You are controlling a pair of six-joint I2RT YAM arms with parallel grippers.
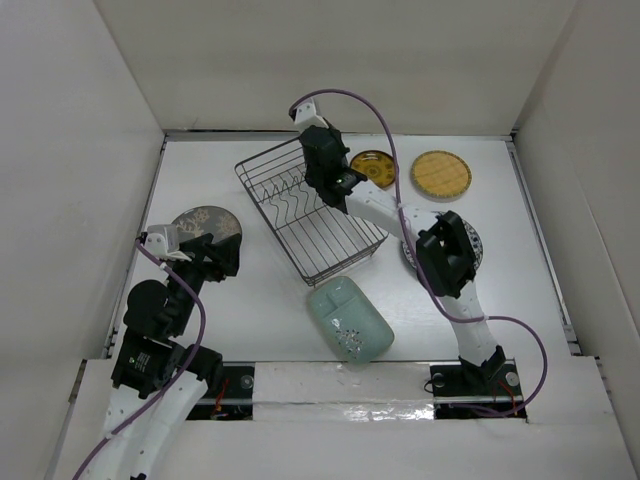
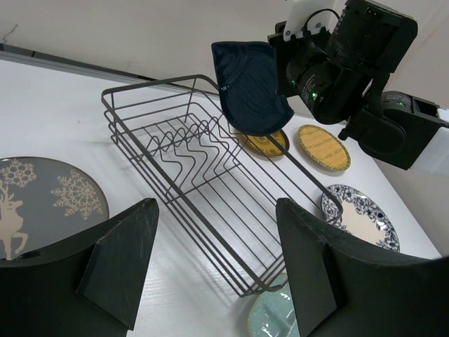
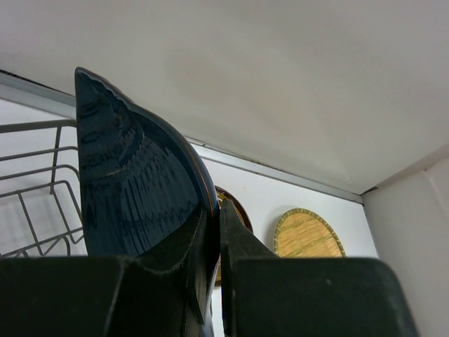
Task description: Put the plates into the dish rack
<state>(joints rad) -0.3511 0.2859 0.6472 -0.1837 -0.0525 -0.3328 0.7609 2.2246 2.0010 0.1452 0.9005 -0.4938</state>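
Note:
My right gripper needs to move a little to the left in the top view next and lower the upright plate onto the rack's far-end wires (image 1: 279, 171) (image 3: 46, 188).
The dark wire dish rack (image 1: 310, 215) stands slanted mid-table and holds no plates. My right gripper (image 1: 325, 172) is shut on the dark blue leaf-shaped plate (image 2: 251, 84), holding it upright on edge above the rack's far end (image 2: 196, 158); its jaws pinch the plate's rim (image 3: 133, 182) in the right wrist view. My left gripper (image 1: 215, 255) is open and empty (image 2: 217, 210), beside the grey reindeer plate (image 1: 205, 222) and left of the rack. The pale green rectangular plate (image 1: 348, 318) lies at the rack's near corner.
Two yellow round plates (image 1: 372, 167) (image 1: 441, 174) lie behind the rack on the right. The black-and-white patterned plate (image 2: 361, 214) lies right of the rack, partly under my right arm (image 1: 445, 255). White walls enclose the table on three sides.

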